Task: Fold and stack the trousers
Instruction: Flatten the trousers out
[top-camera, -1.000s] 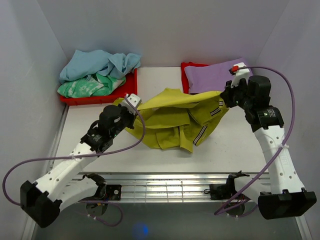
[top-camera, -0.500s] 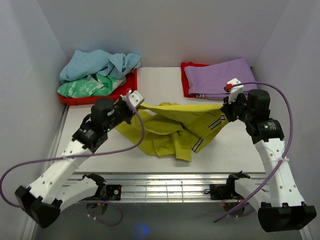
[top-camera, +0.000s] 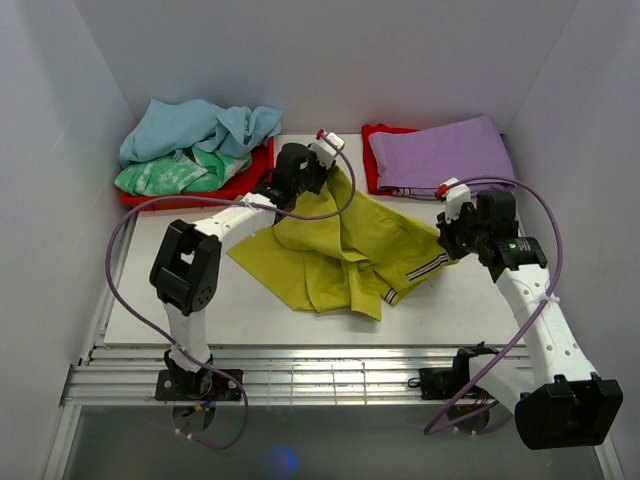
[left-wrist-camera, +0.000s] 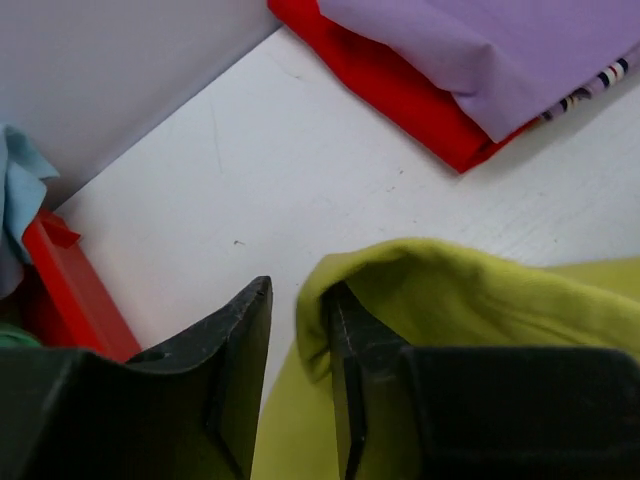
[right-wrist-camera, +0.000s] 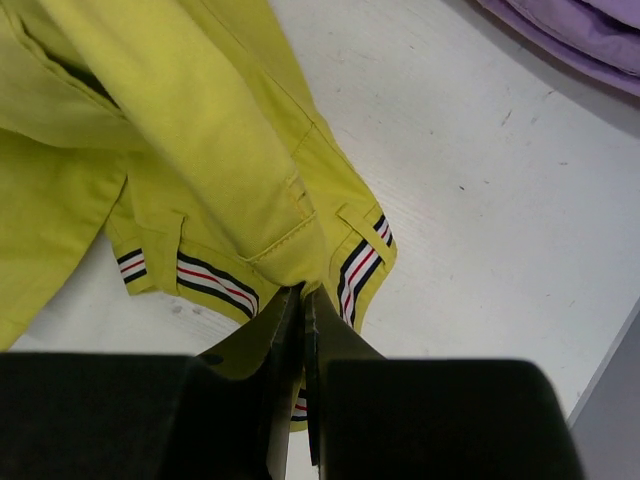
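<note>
My left gripper still has to get down onto the trousers' folded hem (top-camera: 368, 307) beside the striped waistband, so it will first turn and come back to the trousers' near side.
The chartreuse-yellow trousers (top-camera: 340, 250) lie bunched and partly folded over themselves mid-table. My left gripper (top-camera: 328, 172) is at their far edge near the back, jaws open; in the left wrist view (left-wrist-camera: 295, 295) a fold of the trousers (left-wrist-camera: 450, 290) drapes over the right finger, with bare table showing in the gap. My right gripper (top-camera: 445, 240) is shut on the striped waistband at the cloth's right end; its wrist view (right-wrist-camera: 303, 292) shows the trousers (right-wrist-camera: 200, 120) pinched between the closed fingers just above the table.
A red tray (top-camera: 195, 197) at back left holds light blue and green-patterned garments. A lilac garment (top-camera: 440, 150) lies on a folded red cloth (left-wrist-camera: 400, 90) at back right. White walls close in on three sides.
My left arm swung from front left to the back centre, carrying the trouser end over the pile, and its jaws have parted. My right gripper sank well down, still gripping.
</note>
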